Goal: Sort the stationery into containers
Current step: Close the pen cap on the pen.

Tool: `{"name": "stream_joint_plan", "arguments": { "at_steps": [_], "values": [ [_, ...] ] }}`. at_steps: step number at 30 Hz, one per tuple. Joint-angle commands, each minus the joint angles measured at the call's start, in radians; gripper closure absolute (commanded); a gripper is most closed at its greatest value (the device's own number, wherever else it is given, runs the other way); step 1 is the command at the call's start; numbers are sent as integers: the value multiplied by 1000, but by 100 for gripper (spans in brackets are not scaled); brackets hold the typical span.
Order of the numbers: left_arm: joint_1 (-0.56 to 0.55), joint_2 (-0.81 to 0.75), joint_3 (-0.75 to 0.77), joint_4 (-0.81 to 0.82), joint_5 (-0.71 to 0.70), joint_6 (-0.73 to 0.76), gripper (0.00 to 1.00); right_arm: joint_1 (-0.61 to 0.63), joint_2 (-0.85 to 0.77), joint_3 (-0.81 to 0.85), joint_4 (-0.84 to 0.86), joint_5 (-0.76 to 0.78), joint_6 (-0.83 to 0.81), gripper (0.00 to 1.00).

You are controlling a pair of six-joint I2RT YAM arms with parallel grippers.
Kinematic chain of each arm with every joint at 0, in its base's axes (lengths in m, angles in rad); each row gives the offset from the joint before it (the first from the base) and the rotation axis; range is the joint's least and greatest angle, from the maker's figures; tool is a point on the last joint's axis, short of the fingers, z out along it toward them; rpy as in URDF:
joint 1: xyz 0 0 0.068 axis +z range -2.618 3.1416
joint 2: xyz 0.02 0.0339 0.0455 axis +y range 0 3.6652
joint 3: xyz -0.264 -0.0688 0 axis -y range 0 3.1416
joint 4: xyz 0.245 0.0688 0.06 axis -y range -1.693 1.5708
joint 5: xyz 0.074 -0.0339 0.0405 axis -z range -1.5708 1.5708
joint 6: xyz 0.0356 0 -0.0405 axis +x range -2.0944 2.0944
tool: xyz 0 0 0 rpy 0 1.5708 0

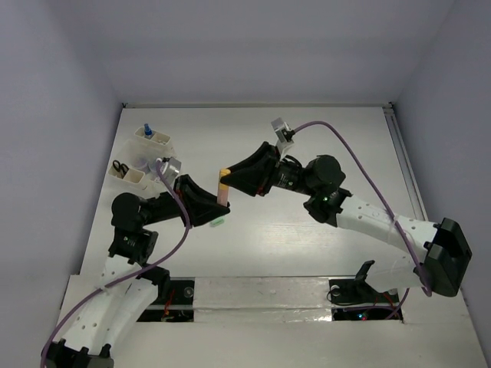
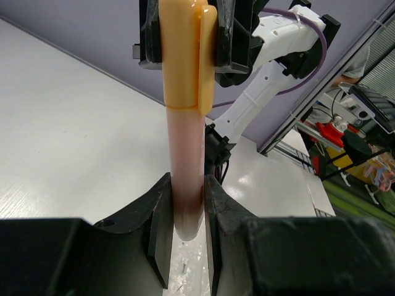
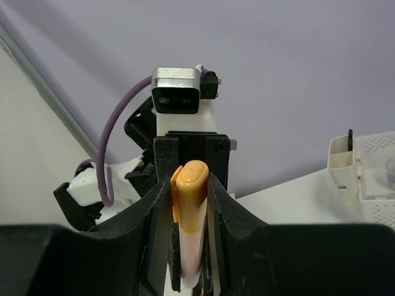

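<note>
My right gripper holds the marker (image 1: pixel 222 189), and open space beside the scissors (image 1: pixel 119 165) is to the left in the top view. It should carry the marker over there next, lower it in and let go.
An orange-pink marker (image 1: pixel 222 189) with an orange cap hangs above the middle of the table between both grippers. My left gripper (image 1: pixel 217 202) is shut on its pink end, seen in the left wrist view (image 2: pixel 184 142) between my fingers (image 2: pixel 158 228). My right gripper (image 1: pixel 228 178) is shut on the capped end (image 3: pixel 194 191). A small green item (image 1: pixel 218 223) lies on the table just below them. Two off-white containers stand at the far left: one (image 1: pixel 156 141) holds a blue-capped pen (image 1: pixel 147 129), the other (image 1: pixel 132 177) holds black-handled scissors (image 1: pixel 119 165).
The containers also show at the right edge of the right wrist view (image 3: pixel 342 161). Purple-grey walls close the table at the back and sides. A metal rail (image 1: pixel 403 153) runs along the right edge. Purple cables loop over both arms.
</note>
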Motion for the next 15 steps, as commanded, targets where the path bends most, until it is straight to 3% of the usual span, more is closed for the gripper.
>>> {"name": "stream_joint_plan", "arguments": {
  "at_steps": [1,10,15],
  "values": [
    [6,8,118,165,-118,14,100,24,11,-92,-94,-4,-22,100],
    [6,92,219,271,-121,-60,100,108,52,-283,12,62,4,100],
    [6,127,302,245,-126,-46,100,157,78,-367,46,108,12,100]
  ]
}}
